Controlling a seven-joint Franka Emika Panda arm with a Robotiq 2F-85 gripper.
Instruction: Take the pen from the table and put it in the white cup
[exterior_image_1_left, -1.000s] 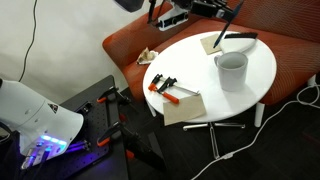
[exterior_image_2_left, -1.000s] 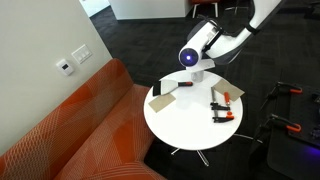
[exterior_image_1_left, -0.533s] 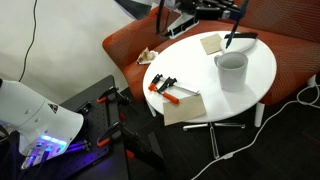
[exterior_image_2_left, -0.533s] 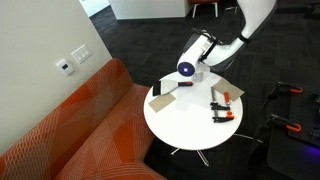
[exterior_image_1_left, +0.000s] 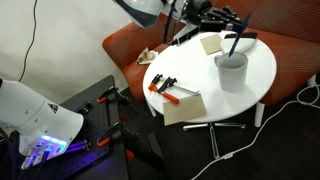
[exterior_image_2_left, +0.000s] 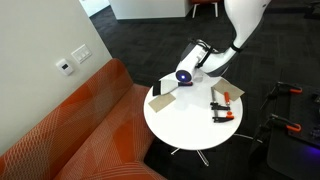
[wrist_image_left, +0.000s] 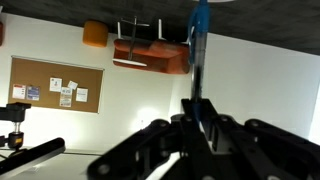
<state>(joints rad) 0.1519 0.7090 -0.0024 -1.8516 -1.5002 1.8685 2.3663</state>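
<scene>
My gripper moves down toward the white cup's opening below it next and releases the pen, as the pen's tip points into that opening.
My gripper is shut on the pen, a thin dark stick that hangs tip-down just over the mouth of the white cup. The cup stands on the round white table. In the wrist view the bluish pen sticks out from between my closed fingers. In an exterior view my arm comes down over the table and my gripper hides most of the cup.
Orange-and-black clamps and tan pads lie on the table. A thicker black bar lies behind the cup. An orange sofa curves round the table.
My arm has come down and moved the held pen lower over the cup. The things on the table have not moved.
</scene>
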